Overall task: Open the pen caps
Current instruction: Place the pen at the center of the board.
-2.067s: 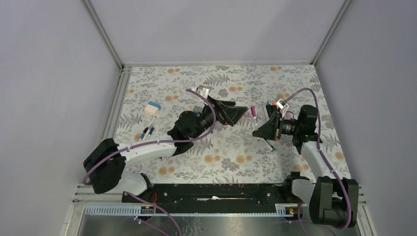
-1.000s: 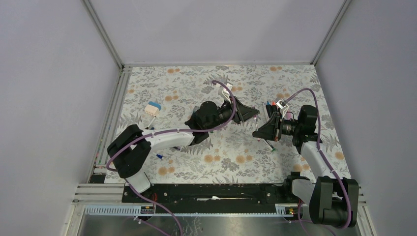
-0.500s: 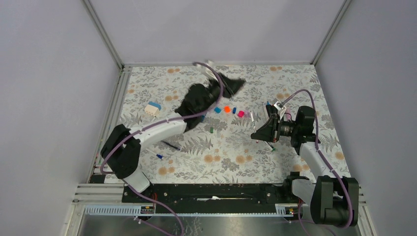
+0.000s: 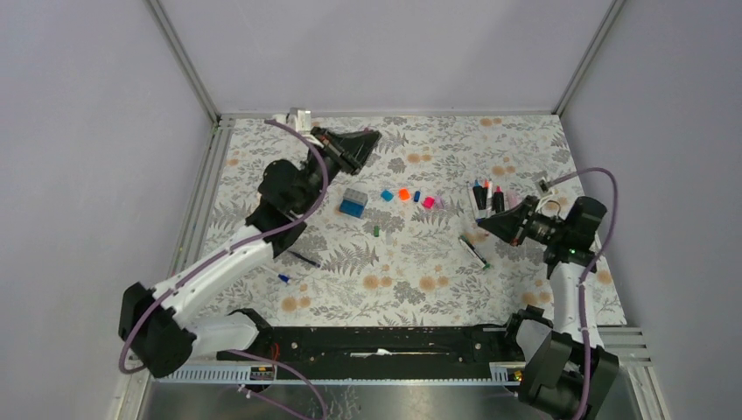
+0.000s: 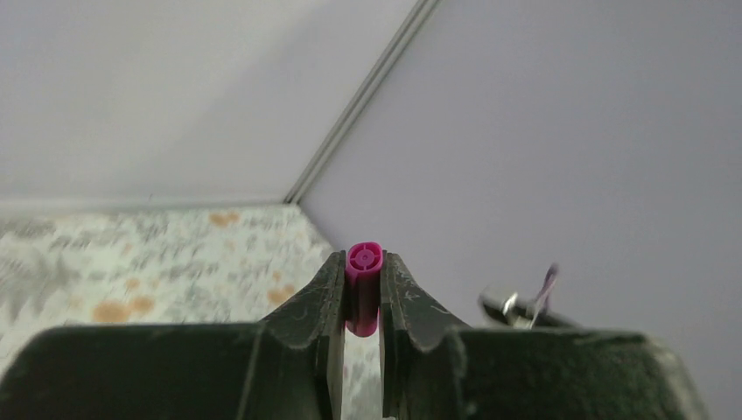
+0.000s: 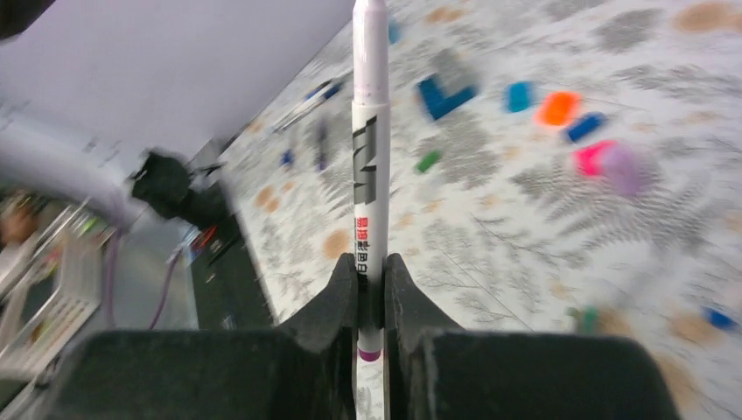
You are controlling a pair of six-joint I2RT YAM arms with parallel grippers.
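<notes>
My right gripper tilts downward and lowers back toward clear tabletop (image 4: pixel 488 253) beside the green-tipped pen next, below and back from it, to free the white pen's body.
My left gripper (image 4: pixel 357 140) hangs above the back of the table, shut on a magenta pen cap (image 5: pixel 364 284) whose round end sticks out between the fingertips (image 5: pixel 325 282). At the right side my right gripper (image 4: pixel 483 224) is shut on a white pen barrel (image 6: pixel 369 175) with a purple end, pointing left over the table. The barrel's far tip is bare. Loose caps lie mid-table: blue (image 4: pixel 386 196), orange (image 4: pixel 403 194), small blue (image 4: pixel 417 195), pink (image 4: pixel 428 202) and green (image 4: pixel 375 231).
A blue-and-grey block (image 4: pixel 353 203) sits left of the caps. Several pens (image 4: pixel 486 194) lie beside the right gripper, a green-tipped pen (image 4: pixel 472 251) in front of it. A dark pen (image 4: pixel 304 258) and a small blue piece (image 4: pixel 284 278) lie under the left arm.
The two grippers were together at mid-table; the left one has swung back and left with the magenta cap, and the right one has drawn right with the barrel. The loose caps now show.
</notes>
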